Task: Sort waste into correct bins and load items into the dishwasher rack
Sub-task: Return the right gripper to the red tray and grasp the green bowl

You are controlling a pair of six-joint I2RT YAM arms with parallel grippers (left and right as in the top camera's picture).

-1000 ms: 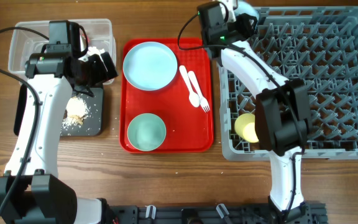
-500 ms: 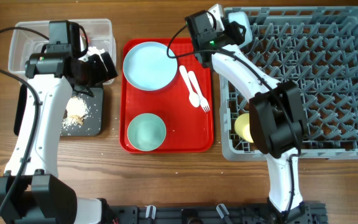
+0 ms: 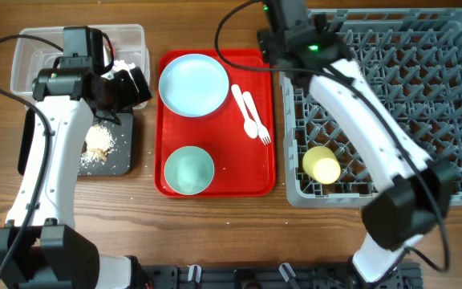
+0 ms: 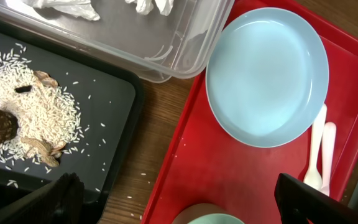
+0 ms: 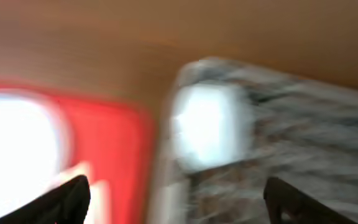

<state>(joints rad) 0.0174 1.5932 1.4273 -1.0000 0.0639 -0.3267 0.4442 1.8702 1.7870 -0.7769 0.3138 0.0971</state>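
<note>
My right gripper moves back over the red tray and down onto the green bowl's rack-side rim [image 3: 212, 167] next, as that lies below it, nearer my base.
My left gripper [image 3: 135, 84] [image 4: 182, 208] hangs open and holds nothing, above the gap between the black tray [image 3: 127, 156] and the red tray [image 3: 219, 132]. Beige food scraps [image 3: 97, 144] [image 4: 23, 118] lie on the black tray. White napkins [image 4: 67, 7] sit in the clear tub [image 3: 30, 48]. On the red tray lie the light blue plate [image 3: 192, 84] [image 4: 267, 74], the green bowl [image 3: 189, 170] and the white fork and spoon [image 3: 251, 112] [image 4: 319, 149]. My right gripper [image 3: 281, 50] [image 5: 179, 202] is open over the grey rack's [image 3: 423, 96] far-left corner. A blurred pale shape [image 5: 210, 124] lies there. The yellow cup [image 3: 322, 164] is in the rack.
The right arm stretches diagonally across the rack from the front edge. Loose rice grains [image 4: 160, 71] dot the wood between the black tray and the red tray. The right wrist view is heavily blurred.
My right gripper's jaws have spread wide, and its arm has swung so the elbow now lies over the rack's right side. The left arm has not moved.
</note>
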